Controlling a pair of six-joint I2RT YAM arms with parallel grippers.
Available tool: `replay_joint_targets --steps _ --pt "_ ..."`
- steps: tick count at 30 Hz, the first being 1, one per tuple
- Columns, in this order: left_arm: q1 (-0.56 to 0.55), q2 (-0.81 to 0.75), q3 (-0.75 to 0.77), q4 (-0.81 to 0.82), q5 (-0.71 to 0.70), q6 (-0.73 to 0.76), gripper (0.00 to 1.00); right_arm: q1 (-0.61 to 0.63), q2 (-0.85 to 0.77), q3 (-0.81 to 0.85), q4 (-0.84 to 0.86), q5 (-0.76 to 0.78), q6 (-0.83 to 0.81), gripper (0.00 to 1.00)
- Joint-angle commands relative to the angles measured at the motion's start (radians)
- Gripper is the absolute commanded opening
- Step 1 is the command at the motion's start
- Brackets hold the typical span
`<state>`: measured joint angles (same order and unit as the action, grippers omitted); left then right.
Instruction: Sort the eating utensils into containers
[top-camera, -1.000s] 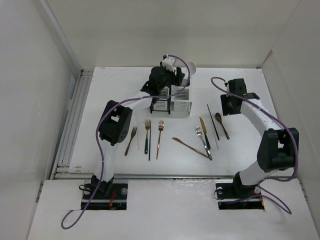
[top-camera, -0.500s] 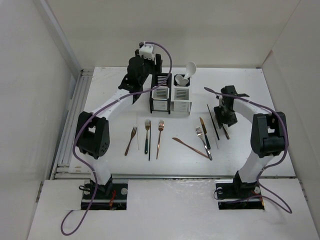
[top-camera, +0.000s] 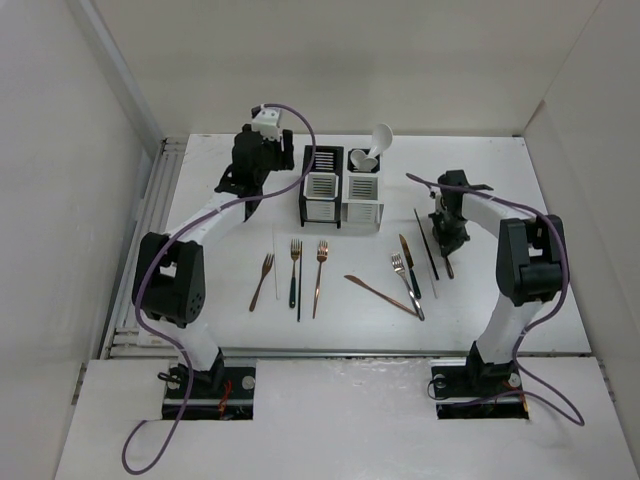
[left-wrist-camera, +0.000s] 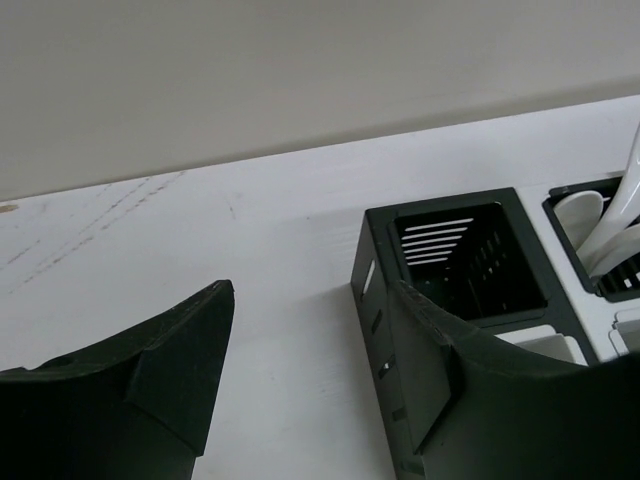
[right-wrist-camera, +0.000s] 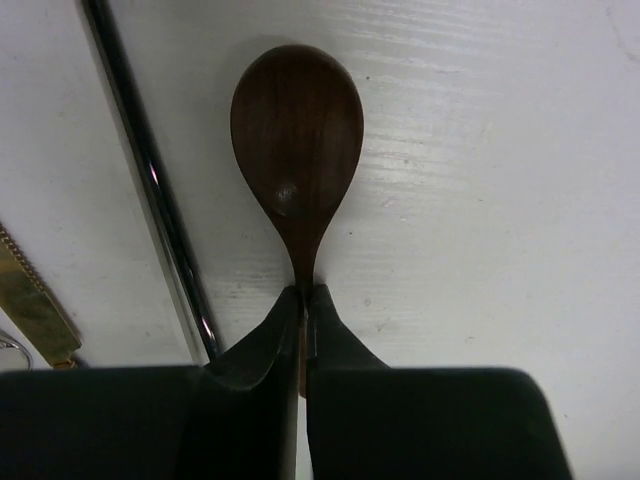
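My right gripper lifts next and crosses to the white holder's rear slot (top-camera: 362, 161), outward and to its left in the top view. Then it lowers and releases, as spoons stand there.
The brown spoon (right-wrist-camera: 297, 130) lies flat on the table, and my right gripper (right-wrist-camera: 303, 300) is shut on its thin handle just below the bowl. From above, that gripper (top-camera: 443, 230) covers the spoon's bowl. My left gripper (left-wrist-camera: 312, 300) hangs open and empty over bare table, just left of the black holder (left-wrist-camera: 440, 198). In the top view the left gripper (top-camera: 243, 178) stands to the left of the black holder (top-camera: 321, 185). The white holder (top-camera: 362, 192) beside it has a white spoon (top-camera: 378, 142) leaning out.
In front of the holders lie a copper fork (top-camera: 262, 280), a dark-handled fork (top-camera: 295, 270), another copper fork (top-camera: 320, 275), a copper knife (top-camera: 380, 293), a silver fork (top-camera: 406, 285), a dark-handled knife (top-camera: 410, 265) and a black chopstick (top-camera: 426, 243).
My right gripper came down over the brown spoon and shut on its handle. My left arm swung from above the holders to the left of the black one, still open.
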<state>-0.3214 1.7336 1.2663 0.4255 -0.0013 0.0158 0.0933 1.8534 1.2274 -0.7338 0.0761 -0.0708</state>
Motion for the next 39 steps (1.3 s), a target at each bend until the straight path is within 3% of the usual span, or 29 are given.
replay_joint_targets --steps 1,6,9,10,12,14,19,23,31,39 --pt "0.021 -0.097 -0.047 0.071 -0.012 -0.008 0.6 0.002 -0.012 0.011 0.031 0.048 0.029 0.0" --pt "0.03 -0.124 -0.105 0.101 -0.057 -0.008 0.62 0.012 -0.219 0.033 0.089 0.14 0.127 0.0" --pt "0.03 -0.149 -0.146 0.11 -0.066 -0.008 0.62 0.109 -0.408 0.037 0.314 0.197 0.178 0.0" --pt "0.039 -0.161 -0.156 0.11 -0.077 -0.008 0.62 0.144 -0.463 0.027 0.496 0.224 0.178 0.0" --pt "0.039 -0.173 -0.166 0.11 -0.089 -0.008 0.63 0.207 -0.474 0.018 0.672 0.278 0.151 0.0" --pt "0.05 -0.183 -0.191 0.084 -0.098 -0.008 0.63 0.262 -0.381 0.101 0.791 0.278 0.14 0.0" --pt "0.082 -0.204 -0.211 0.05 -0.098 -0.008 0.63 0.33 -0.096 0.412 0.792 0.142 0.131 0.0" --pt "0.114 -0.224 -0.22 0.039 -0.098 -0.008 0.63 0.371 0.082 0.579 0.813 0.16 0.111 0.0" --pt "0.153 -0.206 -0.211 0.018 -0.054 -0.027 0.63 0.404 0.165 0.581 0.864 0.148 0.13 0.0" --pt "0.162 -0.177 -0.193 0.027 -0.045 -0.027 0.63 0.404 0.184 0.488 0.864 0.247 0.16 0.0"
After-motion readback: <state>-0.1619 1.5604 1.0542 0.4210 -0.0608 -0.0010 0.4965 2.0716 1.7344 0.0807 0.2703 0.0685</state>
